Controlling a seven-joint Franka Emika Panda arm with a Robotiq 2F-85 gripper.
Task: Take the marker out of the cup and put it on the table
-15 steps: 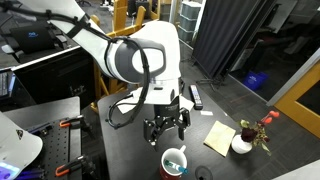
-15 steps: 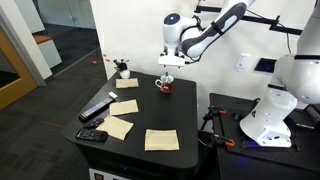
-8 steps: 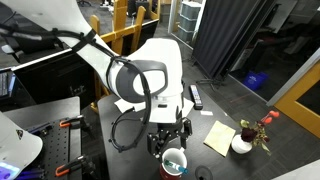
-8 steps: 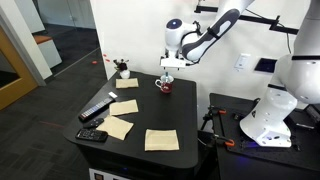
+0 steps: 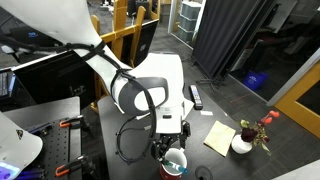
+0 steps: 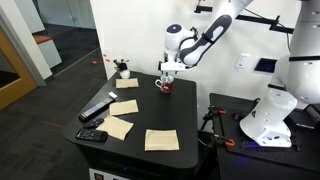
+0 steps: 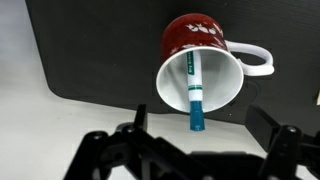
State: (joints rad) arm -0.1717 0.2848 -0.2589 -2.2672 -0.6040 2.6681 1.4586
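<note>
My gripper lowers toward the cup's opening next, then closes around the marker's teal end, since that end sticks out of the cup below my open fingers.
The cup is red outside with a white pattern, white inside, and has a white handle. It stands upright on the black table. The marker leans inside it, white-bodied with a teal end sticking past the rim. My gripper is open, its fingers spread to either side of the marker's teal end, touching nothing. In both exterior views the gripper hangs just above the cup.
Several pale yellow notes lie on the table. A white pot with red flowers stands at one corner. A black remote-like bar and another black device lie near the edges.
My arm has come down and the open gripper has moved closer to the cup's mouth. The cup and marker have not moved.
</note>
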